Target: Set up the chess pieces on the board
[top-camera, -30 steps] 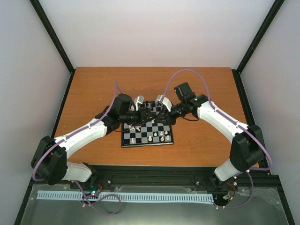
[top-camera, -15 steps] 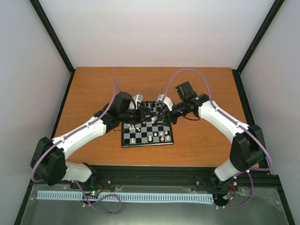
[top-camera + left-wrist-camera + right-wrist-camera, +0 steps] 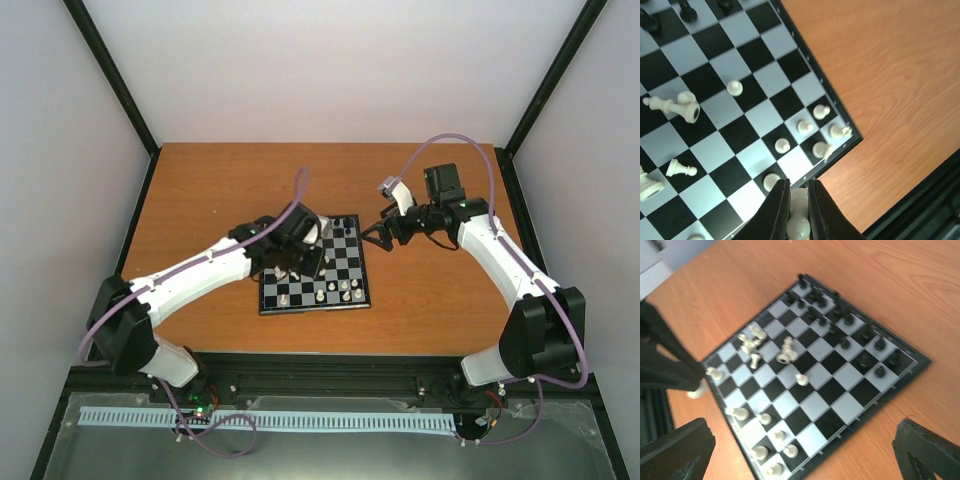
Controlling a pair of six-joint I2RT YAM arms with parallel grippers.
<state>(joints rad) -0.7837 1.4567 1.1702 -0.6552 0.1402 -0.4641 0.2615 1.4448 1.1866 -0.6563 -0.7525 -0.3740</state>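
Note:
I should next lower my left gripper toward the right in the top view to release the cream-white piece, as the board's empty near-row square is below the gripper on that side.
The board (image 3: 352, 300) lies mid-table. Black chess pieces (image 3: 845, 317) stand along its far rows. White chess pieces (image 3: 765, 420) stand along the near edge, and a few white ones (image 3: 680, 105) lie toppled near the middle. My left gripper (image 3: 797, 189) is shut on a cream-white piece (image 3: 800, 212), held over the board. In the top view the left gripper (image 3: 287, 268) hangs over the board's middle. My right gripper (image 3: 378, 236) stands wide open just off the board's right side, nothing between its fingers (image 3: 675, 450).
Bare wooden tabletop (image 3: 200, 200) surrounds the board. A black frame rail (image 3: 330, 365) runs along the table's near edge, and white walls enclose the other sides.
The right gripper has opened and pulled back to the right, off the board. The left gripper has closed on a white piece and swung toward the board's near-right part.

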